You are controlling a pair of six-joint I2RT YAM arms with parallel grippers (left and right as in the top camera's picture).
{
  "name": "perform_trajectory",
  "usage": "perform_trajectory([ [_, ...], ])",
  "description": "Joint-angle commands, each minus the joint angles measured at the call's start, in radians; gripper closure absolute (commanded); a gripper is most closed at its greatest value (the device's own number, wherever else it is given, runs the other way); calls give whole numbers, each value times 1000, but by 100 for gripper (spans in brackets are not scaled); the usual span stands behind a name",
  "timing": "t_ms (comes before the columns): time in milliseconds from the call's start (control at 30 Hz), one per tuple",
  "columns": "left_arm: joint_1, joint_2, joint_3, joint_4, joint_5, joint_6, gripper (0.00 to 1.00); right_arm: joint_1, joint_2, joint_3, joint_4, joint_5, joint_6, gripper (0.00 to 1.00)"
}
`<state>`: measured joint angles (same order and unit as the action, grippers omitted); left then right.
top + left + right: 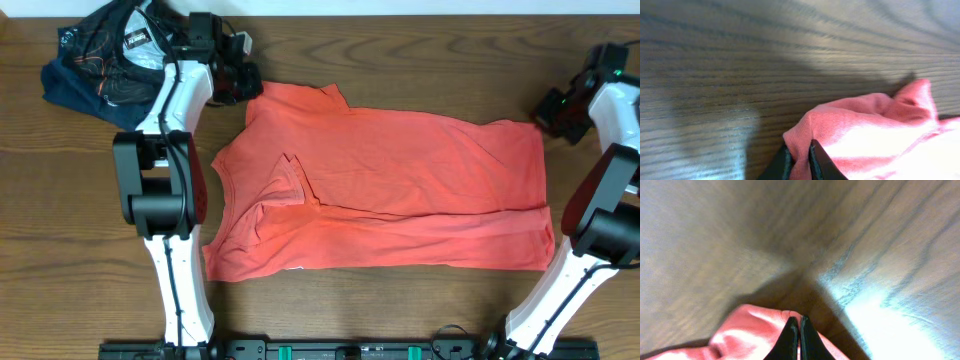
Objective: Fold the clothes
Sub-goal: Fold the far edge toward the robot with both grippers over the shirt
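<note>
The shirt's far half is spread, so my left gripper will next lift the pinched corner back over the shirt's near strip (240, 240) and release there.
A coral-red T-shirt (400, 185) lies spread across the middle of the wooden table, partly folded lengthwise, with a sleeve flap folded onto it near the left. My left gripper (243, 88) is at the shirt's far left corner, shut on a pinch of the red fabric (799, 150). My right gripper (550, 112) is at the shirt's far right corner, and its fingers (795, 325) are shut on the shirt's edge (747, 330).
A heap of dark blue and grey clothes (105, 55) lies at the far left corner of the table, behind the left arm. A wide strip of bare table lies between the shirt and the table's far edge (400, 12).
</note>
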<state>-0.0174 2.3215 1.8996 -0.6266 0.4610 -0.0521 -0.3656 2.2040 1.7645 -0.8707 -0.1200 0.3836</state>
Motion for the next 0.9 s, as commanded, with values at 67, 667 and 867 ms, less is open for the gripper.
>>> perform_trajectory([
  [67,-1,-129,27,-40,0,6,90,-13,1,88,-77,8,13,99],
  [667,36,-282,27,-426,-13,8,91,-79,-105,88,-299,-22,73,99],
  [867,64,-308,27,-654,-196,5,91,-126,-152,88,-424,-69,73,99],
])
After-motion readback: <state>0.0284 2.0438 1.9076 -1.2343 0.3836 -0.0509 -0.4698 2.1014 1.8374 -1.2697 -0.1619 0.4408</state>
